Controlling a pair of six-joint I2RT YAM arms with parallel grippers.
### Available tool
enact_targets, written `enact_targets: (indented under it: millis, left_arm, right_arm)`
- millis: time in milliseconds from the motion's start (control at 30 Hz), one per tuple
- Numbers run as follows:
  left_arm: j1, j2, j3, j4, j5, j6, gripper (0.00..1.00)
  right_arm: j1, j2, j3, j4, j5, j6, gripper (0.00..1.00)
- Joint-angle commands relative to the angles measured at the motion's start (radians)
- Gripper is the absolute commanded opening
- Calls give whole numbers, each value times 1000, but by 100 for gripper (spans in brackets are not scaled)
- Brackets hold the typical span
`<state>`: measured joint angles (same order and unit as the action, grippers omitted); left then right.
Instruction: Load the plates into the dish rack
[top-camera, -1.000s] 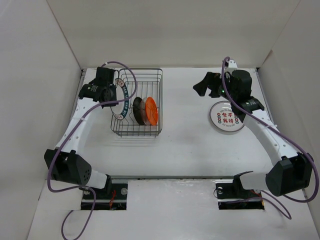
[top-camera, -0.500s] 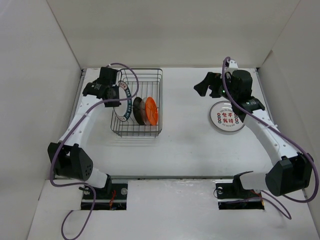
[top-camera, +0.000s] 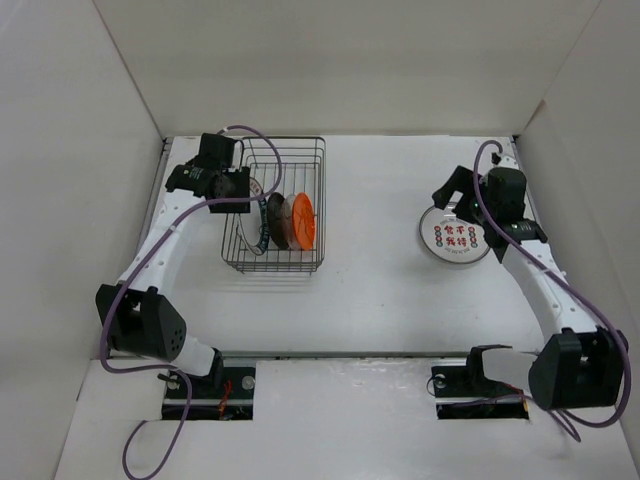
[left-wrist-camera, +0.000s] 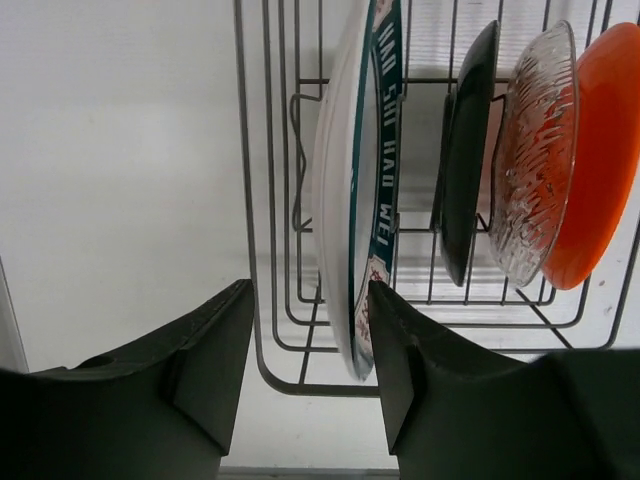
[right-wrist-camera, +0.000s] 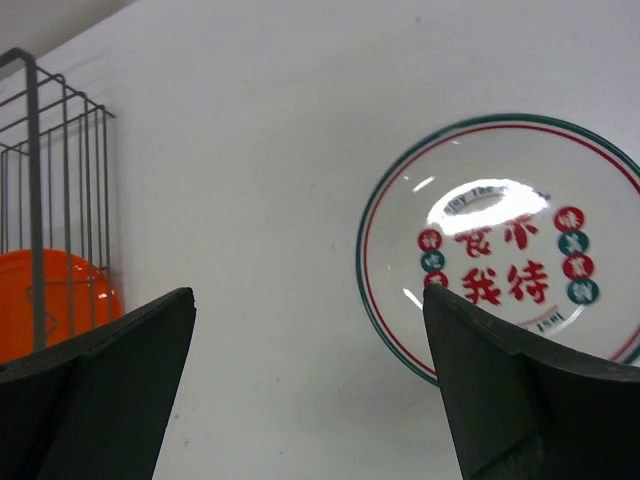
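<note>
Bare tabletop leaves room for one finger at the character plate's near rim, so my right gripper moves down and back, turning, onto that rim next.
The dish rack (top-camera: 300, 160) stands at the back left. In it on edge, left to right, are the white plate with the teal lettered rim (top-camera: 250, 222), the black plate (top-camera: 272, 220), the clear plate (top-camera: 285, 222) and the orange plate (top-camera: 304, 222). My left gripper (top-camera: 243, 190) is open at the rack's left wall; in the left wrist view (left-wrist-camera: 310, 340) the teal-rimmed plate (left-wrist-camera: 365, 200) and the rack wire (left-wrist-camera: 250, 200) lie between its jaws, the left finger apart from the plate. The green-rimmed plate with red-green characters (top-camera: 455, 237) lies flat at right. My right gripper (top-camera: 452, 197) hovers wide open and empty at its far-left edge.
White walls enclose the table on the left, back and right. In the right wrist view the character plate (right-wrist-camera: 500, 250) lies to the right of the open gripper (right-wrist-camera: 308, 330), and the rack corner (right-wrist-camera: 30, 150) with the orange plate (right-wrist-camera: 60, 300) shows at far left.
The teal-rimmed plate has gone from leaning face-up to standing more on edge in the rack, with the left jaws now open around it. The right gripper moved right and nearer, over the character plate.
</note>
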<state>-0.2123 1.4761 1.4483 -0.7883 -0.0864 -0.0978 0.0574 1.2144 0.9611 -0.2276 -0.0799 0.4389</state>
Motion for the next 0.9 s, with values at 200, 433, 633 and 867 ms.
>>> enact_targets:
  millis: [200, 433, 633, 867]
  left_arm:
    - [-1, -62, 55, 26, 90, 40, 70]
    - [-1, -157, 116, 46, 72, 79, 100]
    - [-1, -148, 201, 37, 189, 135, 100]
    - [-1, -103, 262, 27, 254, 153, 100]
  right_arm:
    - [-53, -99, -48, -104, 161, 191, 100]
    - [-123, -239, -268, -157, 318, 326, 100]
    - [-176, -325, -419, -165, 175, 393, 99]
    - [-176, -253, -464, -79, 190, 434, 92]
